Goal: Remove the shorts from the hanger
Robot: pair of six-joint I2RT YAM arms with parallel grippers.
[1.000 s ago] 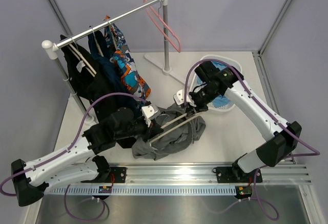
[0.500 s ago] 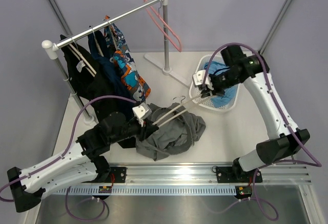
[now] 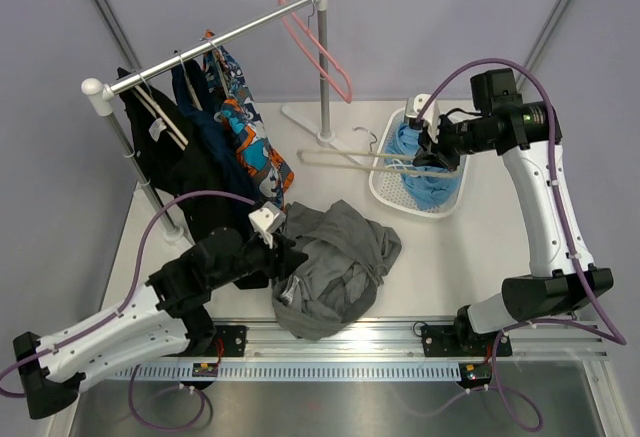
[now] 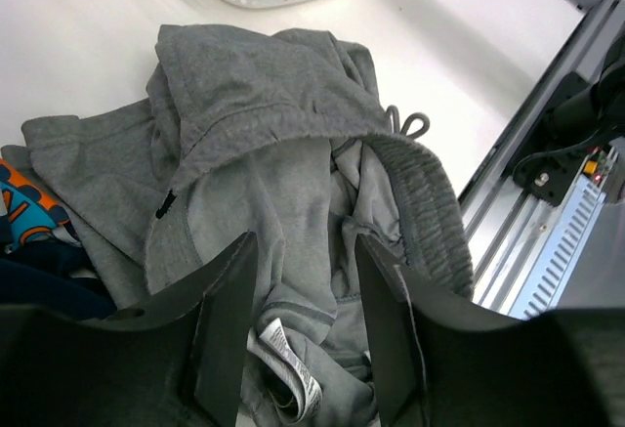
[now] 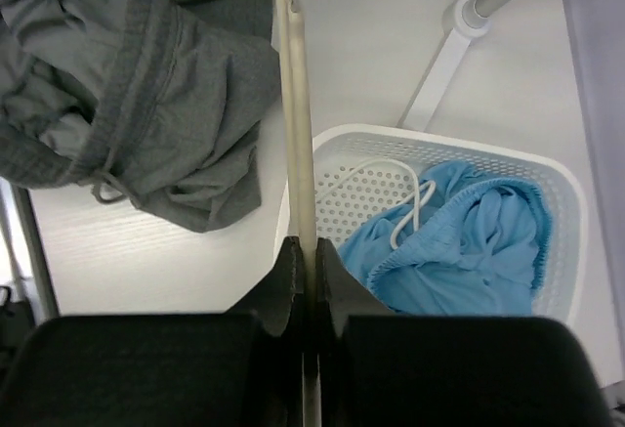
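Note:
My right gripper raises the bare hanger up and left in the top view to the free bar (image 3: 264, 19) beside the pink hanger and releases it next.
The mid-grey shorts (image 3: 335, 262) lie crumpled on the table, off the hanger, and fill the left wrist view (image 4: 283, 153). My left gripper (image 3: 288, 257) hovers at their left edge, open, its fingers (image 4: 225, 329) astride the cloth and a white label (image 4: 290, 373). The cream hanger (image 3: 350, 159) hangs bare in the air, with my right gripper (image 3: 432, 157) shut on its right end. The right wrist view shows the hanger bar (image 5: 298, 134) pinched between the jaws (image 5: 305, 261). The light blue shorts (image 3: 418, 175) with a white drawstring (image 5: 415, 202) lie in the white basket (image 3: 385, 189).
A clothes rack (image 3: 215, 42) at the back left carries black garments (image 3: 175, 162) and orange-and-blue patterned ones (image 3: 250, 127). A pink hanger (image 3: 322, 49) hangs by the rack's right pole (image 3: 322, 67), whose white foot (image 5: 459, 21) stands beside the basket (image 5: 557, 192). A metal rail (image 3: 400, 339) lines the near edge.
My right gripper drew the hanger out of the grey shorts and carried it up and right to above the basket. My left gripper opened and let go of the shorts, which settled on the table.

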